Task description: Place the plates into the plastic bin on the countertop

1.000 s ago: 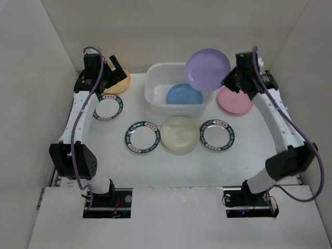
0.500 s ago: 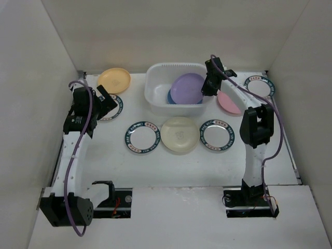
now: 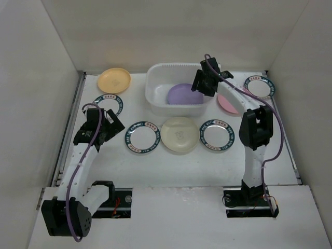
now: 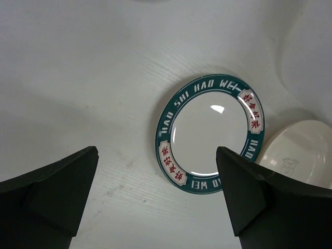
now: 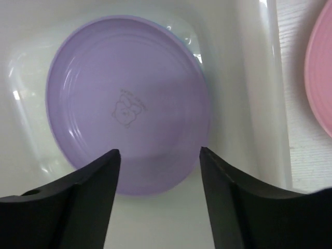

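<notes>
My left gripper lowers and turns next, sliding toward the teal-rimmed plate's near rim [image 3: 129, 144], since that rim lies open on the countertop, away from the cream plate [image 3: 179, 135].
The plastic bin [image 3: 154, 98] stands at the back of the countertop [image 3: 155, 166] with a purple plate [image 3: 184, 95] lying flat inside. My right gripper [image 3: 201, 83] hovers open over the bin's right side, and its own view shows the purple plate [image 5: 127, 104] below the empty right gripper [image 5: 159, 153]. My left gripper [image 3: 115, 123] is open, low, just left of a teal-rimmed plate [image 3: 142, 137]. That teal-rimmed plate [image 4: 210, 133] lies ahead of the left gripper [image 4: 157, 155], apart from its fingers. A cream plate [image 3: 179, 135] sits beside it.
More plates lie on the countertop: yellow-orange [image 3: 114, 80] at the back left, pink [image 3: 231, 102] right of the bin, and teal-rimmed ones at the left [image 3: 109, 101], the right [image 3: 218, 134] and the back right [image 3: 259, 87]. White walls close in three sides.
My right gripper lowered the purple plate into the bin and opened, leaving it lying flat. My left arm swung from the back left toward the front teal-rimmed plate.
</notes>
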You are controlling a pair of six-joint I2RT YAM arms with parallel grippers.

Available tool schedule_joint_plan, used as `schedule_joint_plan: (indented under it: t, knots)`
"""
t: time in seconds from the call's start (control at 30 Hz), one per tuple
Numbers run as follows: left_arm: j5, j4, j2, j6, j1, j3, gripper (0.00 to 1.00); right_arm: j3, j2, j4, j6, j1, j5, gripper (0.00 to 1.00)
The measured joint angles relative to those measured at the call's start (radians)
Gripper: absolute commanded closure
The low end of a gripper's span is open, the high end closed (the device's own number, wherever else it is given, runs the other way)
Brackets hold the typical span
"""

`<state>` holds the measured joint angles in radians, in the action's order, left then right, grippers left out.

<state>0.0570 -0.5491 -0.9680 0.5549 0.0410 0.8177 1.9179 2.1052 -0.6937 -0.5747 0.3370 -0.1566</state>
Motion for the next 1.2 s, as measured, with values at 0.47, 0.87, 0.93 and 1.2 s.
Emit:
schedule_joint_plan:
  t: [0.47,0.87,0.93,1.2]
  knots:
    - [-0.052,0.239,-0.049,0.103,0.117,-0.242,0.13,-0.389,-0.631,0.180,0.092,0.011,0.061,0.15]
    - [-0.105,0.511,0.046,0.304,0.137,-0.513,0.34,-0.647,-0.813,0.255,0.108,0.011,0.151,0.14]
    - [-0.105,0.573,0.053,0.341,0.146,-0.547,0.40,-0.660,-0.827,0.267,0.108,0.011,0.163,0.14]
    - [-0.108,0.818,0.014,0.476,0.167,-0.667,0.70,-0.695,-0.856,0.311,0.108,0.011,0.184,0.14]
